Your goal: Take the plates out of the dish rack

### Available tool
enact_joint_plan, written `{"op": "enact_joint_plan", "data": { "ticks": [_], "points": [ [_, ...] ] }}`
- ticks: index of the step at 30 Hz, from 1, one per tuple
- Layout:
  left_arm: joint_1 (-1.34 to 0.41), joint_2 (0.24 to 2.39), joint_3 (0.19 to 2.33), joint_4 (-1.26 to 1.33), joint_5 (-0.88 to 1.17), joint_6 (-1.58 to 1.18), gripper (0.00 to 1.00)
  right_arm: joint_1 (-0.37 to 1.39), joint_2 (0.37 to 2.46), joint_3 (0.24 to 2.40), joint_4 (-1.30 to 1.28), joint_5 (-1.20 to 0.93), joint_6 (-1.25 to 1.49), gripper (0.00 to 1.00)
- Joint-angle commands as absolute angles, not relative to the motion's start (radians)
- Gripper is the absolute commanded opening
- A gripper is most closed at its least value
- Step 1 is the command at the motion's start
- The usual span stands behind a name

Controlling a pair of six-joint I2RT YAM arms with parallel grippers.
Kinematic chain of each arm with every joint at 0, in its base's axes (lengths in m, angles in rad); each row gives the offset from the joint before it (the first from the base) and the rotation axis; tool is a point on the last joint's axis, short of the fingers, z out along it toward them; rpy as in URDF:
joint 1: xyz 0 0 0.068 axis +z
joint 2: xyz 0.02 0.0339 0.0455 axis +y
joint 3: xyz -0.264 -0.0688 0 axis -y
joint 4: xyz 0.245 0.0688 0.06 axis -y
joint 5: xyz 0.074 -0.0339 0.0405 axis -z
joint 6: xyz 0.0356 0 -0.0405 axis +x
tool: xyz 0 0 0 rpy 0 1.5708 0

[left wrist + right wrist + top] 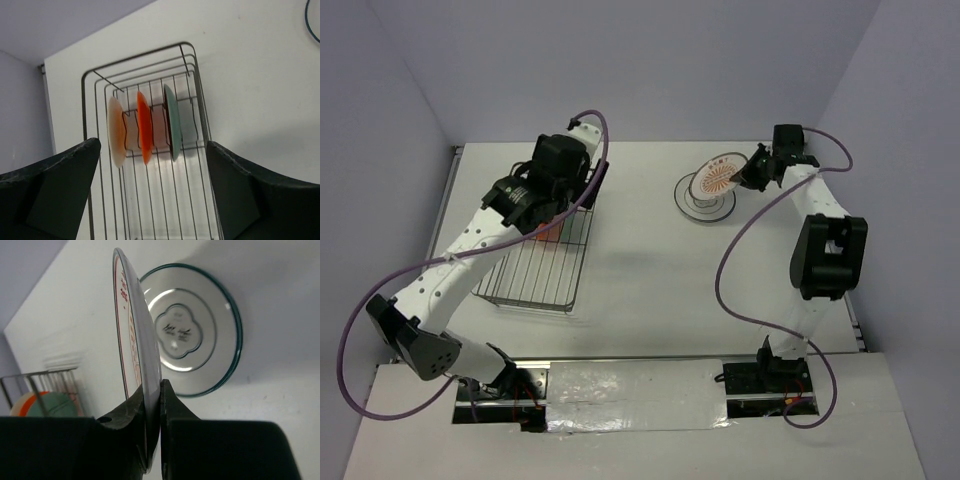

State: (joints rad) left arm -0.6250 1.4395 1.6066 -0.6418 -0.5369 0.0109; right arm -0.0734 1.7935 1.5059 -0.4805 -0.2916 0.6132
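My left gripper is open above the teal plate [172, 122], which stands on edge with gaps on both its sides. It will lower its open fingers astride the teal plate's near rim [175, 151].
The dish rack [95, 125] is a silver wire basket on the left of the table [535, 270]. Three plates stand on edge in it: a cream-tan plate [116, 132], an orange plate [144, 127] and a teal plate [172, 122]. My left gripper [155, 200] hangs open above the rack [525, 205], its fingers wide apart and clear of the plates. My right gripper [160, 405] is shut on the rim of the white plate with the orange sunburst [132, 335], held tilted [718, 175] just over a white grey-ringed plate [192, 335] that lies flat on the table [708, 200].
The white table [650, 280] is walled at the back and both sides. A purple cable [730, 260] loops off the right arm, and another purple cable [360, 340] loops off the left arm. The near part of the rack holds no plates.
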Motion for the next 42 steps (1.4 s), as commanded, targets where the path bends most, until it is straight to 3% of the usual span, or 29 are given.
{"op": "enact_joint_plan", "data": {
  "ticks": [1, 5, 7, 8, 9, 11, 13, 16, 22, 24, 31, 33, 36, 41, 42],
  "points": [
    [-0.635, 1.376, 1.621, -0.822, -0.520, -0.146, 0.99, -0.077, 1.926, 1.574, -0.423, -0.299, 0.543, 0.06],
    [-0.598, 1.332, 1.576, -0.853, -0.534, -0.201, 0.99, -0.075, 1.974, 1.562, -0.401, -0.296, 0.535, 0.15],
    [-0.563, 1.299, 1.539, -0.845, -0.519, -0.247, 1.00, -0.072, 1.973, 1.539, -0.413, -0.270, 0.529, 0.30],
    [-0.555, 1.289, 1.528, -0.842, -0.522, -0.264, 1.00, -0.071, 1.974, 1.537, -0.455, -0.249, 0.523, 0.54],
    [-0.536, 1.269, 1.510, -0.839, -0.525, -0.303, 1.00, -0.063, 1.979, 1.557, -0.489, -0.218, 0.515, 0.63],
    [-0.512, 1.255, 1.496, -0.833, -0.505, -0.334, 0.99, -0.025, 2.029, 1.655, -0.669, -0.047, 0.483, 0.75],
    [-0.479, 1.247, 1.477, -0.825, -0.448, -0.356, 0.99, -0.005, 2.083, 1.738, -0.791, 0.080, 0.456, 0.79],
    [-0.454, 1.264, 1.460, -0.816, -0.397, -0.373, 0.99, 0.063, 2.178, 1.844, -0.942, 0.138, 0.427, 0.80],
    [-0.439, 1.287, 1.439, -0.766, -0.330, -0.379, 1.00, 0.084, 2.209, 1.876, -0.907, 0.012, 0.402, 0.80],
    [-0.436, 1.299, 1.439, -0.764, -0.331, -0.376, 0.99, 0.078, 2.229, 1.939, -1.009, 0.121, 0.434, 0.80],
    [-0.430, 1.380, 1.462, -0.778, -0.333, -0.394, 0.99, 0.110, 1.909, 1.754, -0.927, 0.304, 0.486, 0.80],
    [-0.423, 1.408, 1.463, -0.766, -0.319, -0.397, 0.95, 0.149, 1.835, 1.755, -0.914, 0.328, 0.456, 0.80],
    [-0.405, 1.468, 1.476, -0.737, -0.282, -0.393, 0.81, 0.216, 1.767, 1.801, -0.955, 0.304, 0.428, 0.80],
    [-0.373, 1.584, 1.506, -0.696, -0.244, -0.367, 0.76, 0.296, 1.698, 1.766, -0.980, 0.281, 0.419, 0.80],
    [-0.367, 1.613, 1.506, -0.684, -0.229, -0.362, 0.71, 0.301, 1.689, 1.734, -0.973, 0.272, 0.419, 0.80]
  ]
}}
